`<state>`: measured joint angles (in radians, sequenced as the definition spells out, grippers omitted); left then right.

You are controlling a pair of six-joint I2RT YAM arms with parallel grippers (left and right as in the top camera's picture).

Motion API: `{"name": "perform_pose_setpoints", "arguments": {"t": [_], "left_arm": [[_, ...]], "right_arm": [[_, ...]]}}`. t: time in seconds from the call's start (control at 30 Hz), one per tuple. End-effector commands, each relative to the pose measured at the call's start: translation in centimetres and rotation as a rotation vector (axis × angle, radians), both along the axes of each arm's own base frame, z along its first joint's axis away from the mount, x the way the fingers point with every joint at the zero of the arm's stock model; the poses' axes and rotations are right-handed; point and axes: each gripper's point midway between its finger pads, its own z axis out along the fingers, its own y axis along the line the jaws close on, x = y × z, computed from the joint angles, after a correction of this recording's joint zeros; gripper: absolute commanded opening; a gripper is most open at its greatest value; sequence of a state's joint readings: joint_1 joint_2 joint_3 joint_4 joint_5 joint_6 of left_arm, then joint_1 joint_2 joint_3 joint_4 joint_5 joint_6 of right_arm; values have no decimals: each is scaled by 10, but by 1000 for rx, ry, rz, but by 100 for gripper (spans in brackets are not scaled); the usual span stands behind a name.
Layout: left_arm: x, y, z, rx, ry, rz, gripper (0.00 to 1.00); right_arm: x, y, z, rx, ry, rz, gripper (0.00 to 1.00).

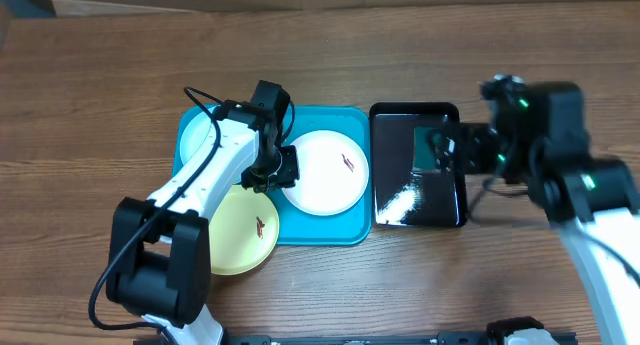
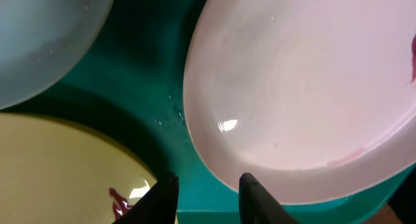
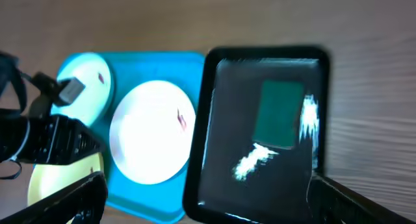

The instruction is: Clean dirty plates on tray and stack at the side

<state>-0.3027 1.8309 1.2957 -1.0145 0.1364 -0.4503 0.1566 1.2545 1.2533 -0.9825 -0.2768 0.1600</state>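
Note:
The plates have smears on them and the dark green pad is lying uncovered below, so my right gripper should lower onto the pad's middle (image 1: 427,150) (image 3: 279,113) and close across the pad's long sides.
The teal tray (image 1: 355,120) holds three plates. The white plate (image 1: 322,172) lies at its right and has a small brown smear. The light blue plate (image 1: 198,135) lies at the back left, partly under my left arm. The pale yellow plate (image 1: 243,230), also smeared, overhangs the tray's front edge. My left gripper (image 1: 270,172) is closing low over the tray. In the left wrist view its fingers (image 2: 208,191) sit between the yellow plate (image 2: 58,165) and the white plate's (image 2: 305,100) rim, holding nothing. My right gripper (image 1: 452,150) is open and empty above the black tray.
The smaller black tray (image 1: 385,210) stands right of the teal tray, with a dark green pad (image 1: 432,145) and a bright glare patch on it. In the right wrist view the black tray (image 3: 214,120) and pad (image 3: 278,113) lie below the wide-open fingers (image 3: 208,204). Bare wooden table surrounds both trays.

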Motion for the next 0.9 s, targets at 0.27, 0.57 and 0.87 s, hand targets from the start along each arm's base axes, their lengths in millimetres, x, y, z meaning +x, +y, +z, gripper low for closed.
{"name": "perform_pose_setpoints", "arguments": {"t": [0.27,0.57,0.87], "left_arm": [[10,3,-24,46,2,39,29],[11,8,-27,80,-2,40,30],[11,12,-34,98,-11,48,28]], "right_arm": [[48,10,-47,-19,66,38,94],[63,9,-74,-54,122,42,85],[75,-9,-121,-170,224,-16,85]]}}
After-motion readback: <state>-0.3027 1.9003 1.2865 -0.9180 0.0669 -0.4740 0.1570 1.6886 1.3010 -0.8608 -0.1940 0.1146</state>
